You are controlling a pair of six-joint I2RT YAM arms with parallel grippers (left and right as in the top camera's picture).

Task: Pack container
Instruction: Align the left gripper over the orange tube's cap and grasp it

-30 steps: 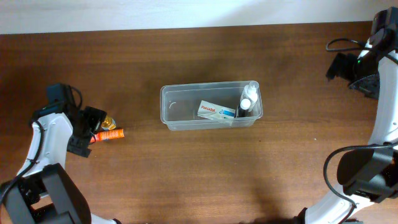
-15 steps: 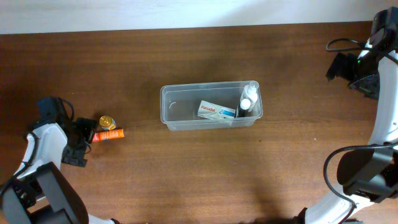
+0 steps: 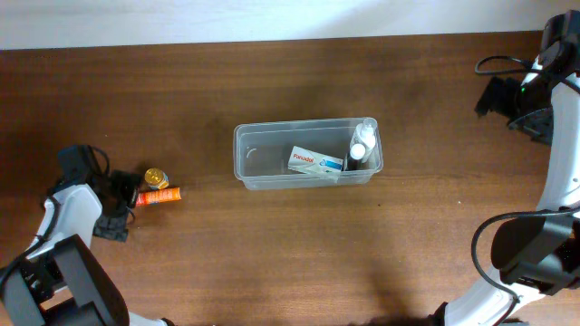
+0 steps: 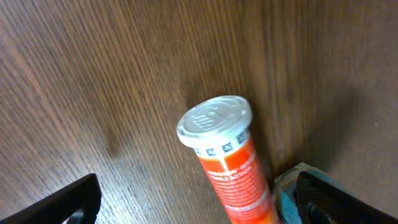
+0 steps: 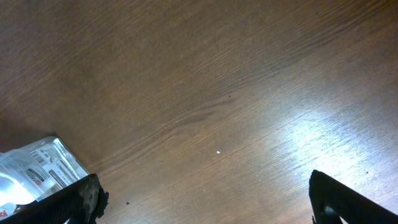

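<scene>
The gold-capped jar is crowding the tube, so my left gripper should next move down and along the tube past its white cap point(image 3: 157, 196) point(image 4: 239, 185), with one finger between the tube and the jar.
The clear plastic container point(image 3: 263, 161) stands mid-table and holds a white Panadol box point(image 3: 315, 163), a white bottle point(image 3: 361, 150) and a dark item at its right end. An orange tube with a white cap point(image 3: 159, 196) lies on the table at the left, next to a gold-capped jar point(image 3: 156, 177). My left gripper point(image 3: 127, 205) is open at the tube's left end. In the left wrist view the tube point(image 4: 233, 168) lies between the spread fingers point(image 4: 199, 208), nearer the right one. My right gripper point(image 3: 513, 101) is open and empty at the far right.
A teal-edged object point(image 4: 287, 190) sits against the tube beside my left gripper's right finger. In the right wrist view the open fingers point(image 5: 208, 199) hang over bare wood, and a shiny printed thing point(image 5: 37, 168) shows at the left edge.
My left gripper has drawn back to the left and toward the table's front, uncovering the gold-capped jar. The tube and the right arm have not moved.
</scene>
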